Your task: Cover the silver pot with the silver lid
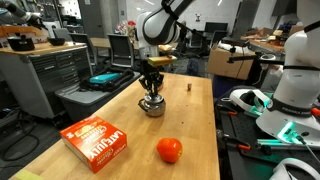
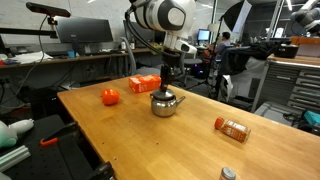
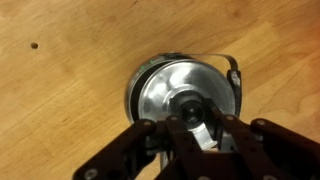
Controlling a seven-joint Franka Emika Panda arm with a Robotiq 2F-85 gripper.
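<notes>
The silver lid is already over the pot's opening. Next I need to lower the lid slightly onto the silver pot's rim (image 2: 164, 100) (image 3: 131, 96) and let go of the lid's knob.
The silver pot (image 1: 152, 107) (image 2: 166, 104) stands near the middle of the wooden table. In the wrist view its rim (image 3: 133, 88) and a thin handle (image 3: 236, 78) show around the silver lid (image 3: 160, 92), which is off-centre and not seated on it with its dark knob at the centre. My gripper (image 1: 152, 88) (image 2: 168, 86) (image 3: 193, 125) points straight down over the pot. Its fingers sit close on either side of the knob and appear shut on it.
A red tomato (image 1: 170, 150) (image 2: 110, 97) and an orange box (image 1: 97, 141) (image 2: 143, 84) lie near the pot. An orange bottle (image 2: 232, 128) lies on its side, near a small can (image 2: 228, 173) at the table edge.
</notes>
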